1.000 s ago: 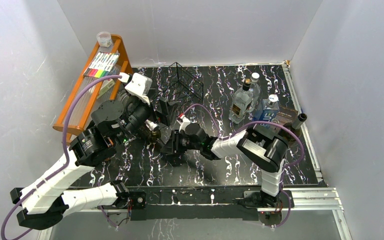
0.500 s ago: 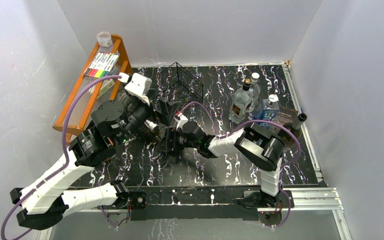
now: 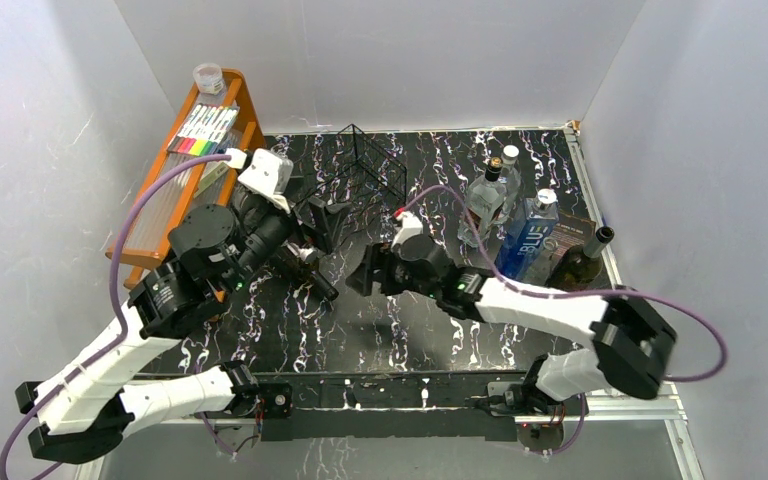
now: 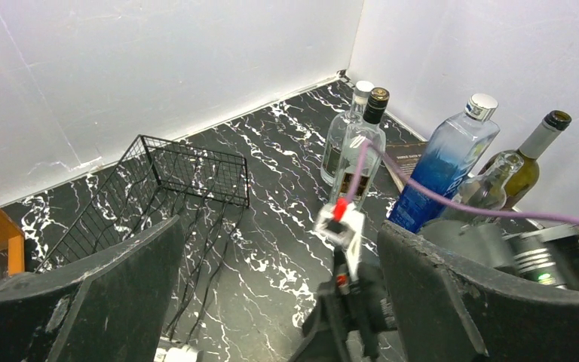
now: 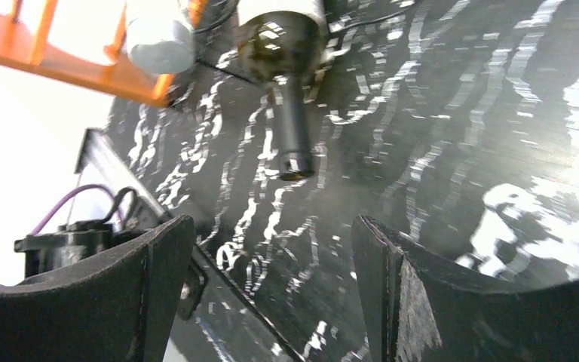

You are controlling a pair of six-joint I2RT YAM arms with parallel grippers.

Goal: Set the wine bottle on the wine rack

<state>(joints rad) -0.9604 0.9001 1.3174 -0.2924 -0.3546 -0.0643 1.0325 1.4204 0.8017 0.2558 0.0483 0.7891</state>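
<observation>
I will swing my right gripper outward onto the clear bottle's dark cap [image 3: 494, 166], which stands outward of it and to the right in the top view, jutting up uncovered.
A dark wine bottle [image 3: 308, 272] lies on the black marbled table under my left arm, its neck [image 5: 294, 136] pointing toward the right gripper. My right gripper [image 3: 360, 270] [image 5: 271, 226] stands open a short way from the bottle's mouth and touches nothing. My left gripper [image 3: 325, 222] [image 4: 279, 226] is open wide above the table with nothing between its fingers. The black wire wine rack [image 3: 370, 165] [image 4: 188, 170] stands empty at the back, just beyond the left gripper.
An orange wooden shelf [image 3: 185, 170] holding markers lines the left wall. At the back right stand three clear bottles [image 3: 485, 205] [image 4: 354, 147], a blue bottle [image 3: 530, 235] [image 4: 441, 170] and an olive-green wine bottle [image 3: 580, 258] [image 4: 531, 162].
My right gripper has opened, let go of the dark bottle's neck and drawn back to the right, its elbow swinging low and right. The left arm has shifted slightly left.
</observation>
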